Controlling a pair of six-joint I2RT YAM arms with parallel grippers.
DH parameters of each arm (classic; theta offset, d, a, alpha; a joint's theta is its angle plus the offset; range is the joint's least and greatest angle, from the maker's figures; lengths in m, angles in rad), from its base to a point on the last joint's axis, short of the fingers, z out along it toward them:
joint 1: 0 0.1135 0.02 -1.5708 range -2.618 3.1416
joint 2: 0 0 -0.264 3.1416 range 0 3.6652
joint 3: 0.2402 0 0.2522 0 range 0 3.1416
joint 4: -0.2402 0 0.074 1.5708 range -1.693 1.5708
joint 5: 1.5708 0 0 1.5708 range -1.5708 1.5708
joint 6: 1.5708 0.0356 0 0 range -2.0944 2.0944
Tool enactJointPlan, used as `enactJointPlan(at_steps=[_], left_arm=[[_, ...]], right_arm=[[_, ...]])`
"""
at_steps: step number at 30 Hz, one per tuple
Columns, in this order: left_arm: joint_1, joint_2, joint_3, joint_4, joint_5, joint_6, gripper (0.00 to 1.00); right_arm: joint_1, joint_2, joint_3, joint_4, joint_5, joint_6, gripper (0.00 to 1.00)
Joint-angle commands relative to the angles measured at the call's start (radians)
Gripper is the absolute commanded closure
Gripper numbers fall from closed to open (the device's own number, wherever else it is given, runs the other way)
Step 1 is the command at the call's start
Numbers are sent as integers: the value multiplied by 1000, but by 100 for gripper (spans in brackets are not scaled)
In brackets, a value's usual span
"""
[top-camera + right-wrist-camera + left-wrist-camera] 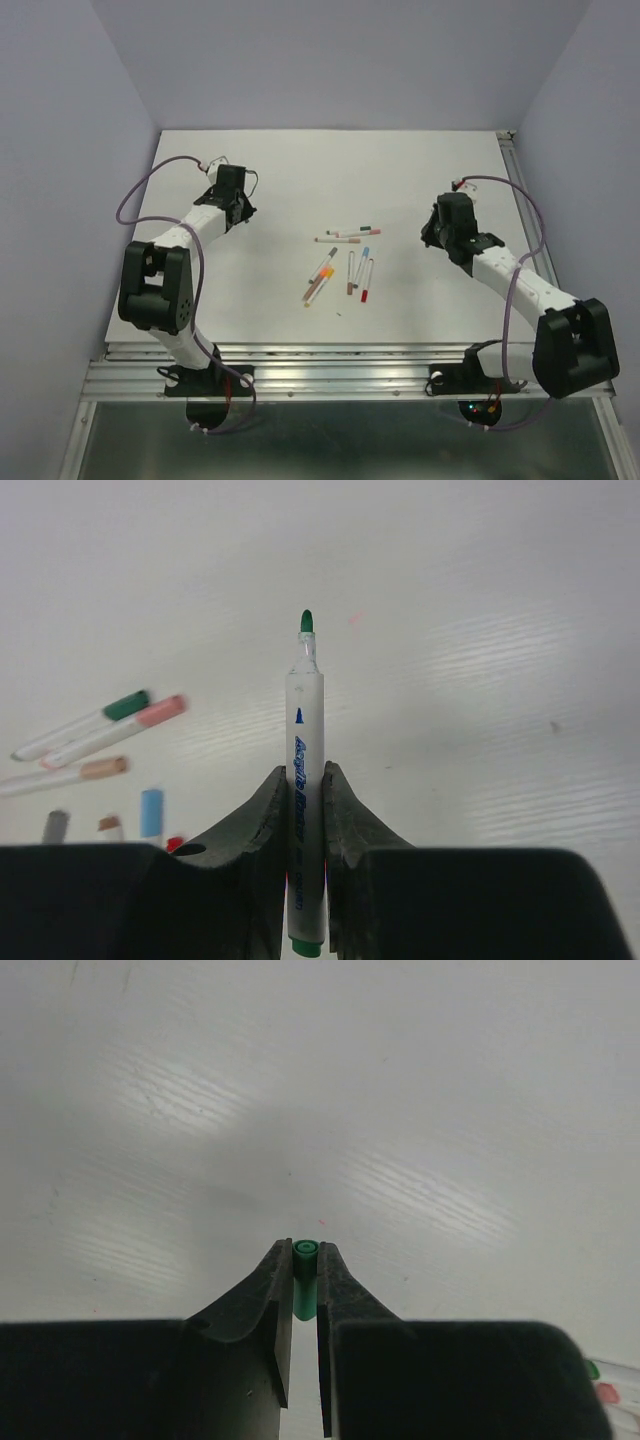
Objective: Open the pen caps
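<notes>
I will next lower the white pen's body with my right gripper, away from my base, onto the empty white table, away from the capped pens.
My left gripper (305, 1250) is shut on a small green pen cap (305, 1285), which stands off its pen between the fingertips above the white table. My right gripper (305, 772) is shut on a white pen barrel (304, 730) whose bare green tip (306, 621) points away from me. In the top view the left gripper (235, 205) is at the left and the right gripper (440, 235) at the right, far apart. Several capped pens (345, 265) lie between them; green (127, 704), pink (163, 709), tan (104, 768) and blue (151, 812) caps show.
The white table (330, 170) is walled by pale panels on three sides. An aluminium rail (330, 375) runs along the near edge by the arm bases. The rear ends of a green (593, 1369) and a pink pen (605, 1392) peek in beside the left gripper's body.
</notes>
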Motion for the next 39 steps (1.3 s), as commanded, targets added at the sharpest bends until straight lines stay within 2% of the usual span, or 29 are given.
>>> enactJointPlan(at_steps=[1, 6, 9, 13, 16, 20, 24, 25, 27, 28, 30, 33, 39], left_arm=[[23, 42, 64, -42, 29, 108, 100], [31, 120, 87, -62, -4, 146, 100], [32, 152, 95, -62, -4, 170, 100], [36, 172, 98, -56, 2, 199, 92], [37, 187, 102, -58, 28, 208, 83], [39, 181, 84, -44, 58, 199, 51], [37, 155, 81, -44, 96, 200, 41], [37, 146, 73, -41, 108, 199, 36], [37, 103, 61, -27, 160, 196, 33], [37, 70, 44, -21, 200, 190, 27], [37, 33, 26, -1, 248, 177, 1], [20, -38, -28, 36, 314, 148, 1], [-95, -171, -158, 80, 314, 72, 1]], right_arm=[[-136, 84, 50, -19, 10, -56, 99], [-212, 197, 36, 18, 70, -63, 97], [-224, 259, 44, 27, 43, -66, 98], [-224, 288, 47, 44, 47, -73, 92], [-225, 299, 47, 45, 64, -73, 89], [-224, 318, 42, 39, 76, -71, 85], [-225, 328, 41, 18, 84, -63, 85], [-224, 322, 38, 16, 79, -63, 85], [-225, 314, 28, 25, 72, -62, 84], [-225, 311, 25, 30, 67, -62, 84], [-225, 308, 22, 34, 56, -63, 83], [-224, 314, 24, 31, 47, -66, 82], [-225, 300, 51, 33, 56, -73, 82]])
